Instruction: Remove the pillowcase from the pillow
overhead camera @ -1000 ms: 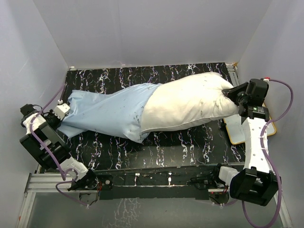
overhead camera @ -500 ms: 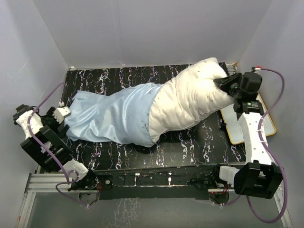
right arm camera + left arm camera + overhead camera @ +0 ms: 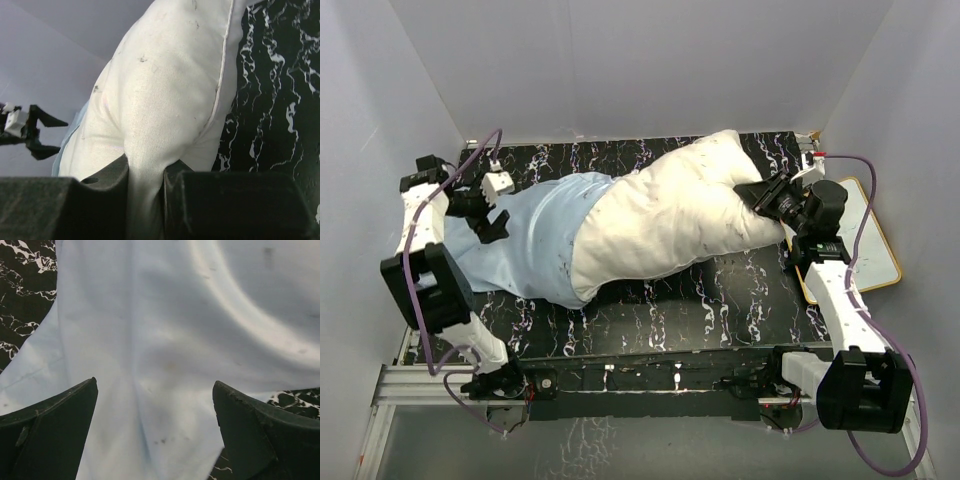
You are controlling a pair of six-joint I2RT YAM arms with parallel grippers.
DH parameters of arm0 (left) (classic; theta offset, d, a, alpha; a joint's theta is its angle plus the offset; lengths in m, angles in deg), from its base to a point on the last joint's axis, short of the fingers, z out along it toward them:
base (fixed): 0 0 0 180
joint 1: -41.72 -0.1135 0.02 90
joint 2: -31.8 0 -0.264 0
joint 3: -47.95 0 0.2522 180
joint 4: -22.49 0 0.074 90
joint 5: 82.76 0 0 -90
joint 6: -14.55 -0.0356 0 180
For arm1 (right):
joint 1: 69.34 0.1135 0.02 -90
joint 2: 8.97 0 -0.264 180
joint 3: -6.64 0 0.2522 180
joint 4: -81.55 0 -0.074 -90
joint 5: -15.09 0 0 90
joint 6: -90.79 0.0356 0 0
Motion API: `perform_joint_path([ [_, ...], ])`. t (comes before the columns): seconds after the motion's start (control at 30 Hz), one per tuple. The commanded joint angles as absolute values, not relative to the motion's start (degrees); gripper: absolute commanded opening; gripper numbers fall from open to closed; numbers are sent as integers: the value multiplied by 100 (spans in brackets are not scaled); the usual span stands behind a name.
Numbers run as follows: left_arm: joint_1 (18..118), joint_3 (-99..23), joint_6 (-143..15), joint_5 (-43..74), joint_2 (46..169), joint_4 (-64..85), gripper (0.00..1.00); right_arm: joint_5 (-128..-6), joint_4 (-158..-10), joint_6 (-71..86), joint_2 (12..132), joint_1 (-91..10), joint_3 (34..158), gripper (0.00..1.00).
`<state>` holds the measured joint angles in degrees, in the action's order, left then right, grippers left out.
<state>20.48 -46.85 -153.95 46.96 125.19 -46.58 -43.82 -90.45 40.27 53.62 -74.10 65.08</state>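
I will next lower my left gripper's open fingers and pinch the slack pillowcase cloth, as it lies below my left gripper and to its right in the top view.
The off-white pillow [image 3: 670,215] lies slantwise across the black marbled table, its left end still inside the pale blue pillowcase [image 3: 535,245]. My right gripper [image 3: 762,194] is shut on a pinched fold of the pillow's right end; in the right wrist view the cream fabric [image 3: 165,85] bunches between the jaws of that gripper [image 3: 145,175]. My left gripper [image 3: 490,207] hovers open over the far left part of the pillowcase. The left wrist view has the smooth blue cloth [image 3: 165,330] below the left gripper [image 3: 154,383], with nothing between its fingers.
A wood-framed whiteboard [image 3: 875,240] lies at the table's right edge, beside my right arm. White walls close in the back and both sides. Bare black tabletop [image 3: 670,300] runs along the front of the pillow.
My left gripper has let go of the pillowcase's end, opened, and swung rightward above the cloth. The right gripper has carried the pillow's end leftward; the pillowcase has bunched shorter.
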Motion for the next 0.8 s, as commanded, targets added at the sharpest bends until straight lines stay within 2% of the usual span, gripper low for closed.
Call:
perform_joint_path([
  [0.0, 2254, -5593, -14880, 4552, 13690, -4515, 97, -4026, -10276, 3388, 4991, -7420, 6953, 8],
  [0.17, 2420, -6649, -14737, 4545, 14822, -5130, 97, -3829, -10350, 3236, 5026, -7426, 7067, 8],
  [0.27, 2662, -6249, -14578, 4301, 14789, -4598, 96, -3501, -10653, 3400, 5146, -7423, 7063, 8],
  [0.43, 2892, -5939, -14566, 4407, 14828, -4464, 85, -2909, -10965, 3540, 5324, -7421, 7150, 8],
  [0.47, 2909, -5927, -14565, 4437, 14844, -4504, 80, -2862, -10955, 3556, 5348, -7419, 7186, 8],
  [0.53, 2954, -5873, -14591, 4394, 14840, -4594, 61, -2865, -10905, 3562, 5358, -7421, 7208, 8],
  [0.63, 2979, -5723, -14658, 4218, 14748, -4743, 23, -3015, -10800, 3531, 5318, -7422, 7246, 8],
  [0.67, 2977, -5635, -14650, 4073, 14706, -4692, 4, -3052, -10766, 3526, 5305, -7420, 7270, 8],
  [0.7, 2976, -5549, -14629, 3861, 14662, -4640, 0, -3109, -10732, 3524, 5291, -7426, 7295, 8],
  [0.77, 2895, -5345, -14500, 3519, 14539, -4440, 0, -3298, -10596, 3531, 5274, -7420, 7397, 8],
])
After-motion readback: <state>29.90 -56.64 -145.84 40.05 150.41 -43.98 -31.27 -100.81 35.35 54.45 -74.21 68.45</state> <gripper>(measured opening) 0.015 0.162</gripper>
